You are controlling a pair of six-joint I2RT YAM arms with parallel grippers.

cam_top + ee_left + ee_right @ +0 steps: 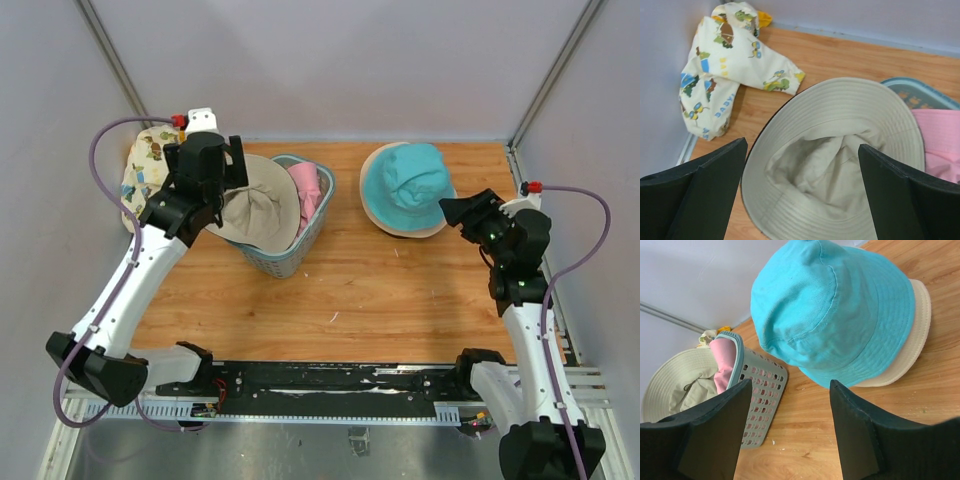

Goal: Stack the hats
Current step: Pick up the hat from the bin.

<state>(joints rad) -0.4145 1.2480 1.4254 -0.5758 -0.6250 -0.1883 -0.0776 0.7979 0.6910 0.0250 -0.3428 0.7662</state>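
Observation:
My left gripper will next move down, away from the pink hat, onto the beige hat's opposite brim (pixel 758 183).
A beige hat (pixel 262 208) lies upside down over the left side of the basket (pixel 285 262), its hollow crown (pixel 825 165) facing up. Beside it in the basket is a pink hat (pixel 308 190). My left gripper (pixel 222 168) hangs just above the beige hat, open wide, with nothing between its fingers (pixel 801 147). At the back right a teal hat (pixel 408 180) sits crown up on a cream hat (pixel 437 226), whose brim shows under it (pixel 920 325). My right gripper (pixel 462 210) stands open (pixel 790 385) a little to the right of that pair, holding nothing.
A cream cloth with cartoon prints (pixel 145 170) lies bunched in the back left corner against the wall (pixel 725 65). The blue-grey mesh basket (pixel 760 390) stands left of centre on the wooden table. Walls close in the left, back and right sides.

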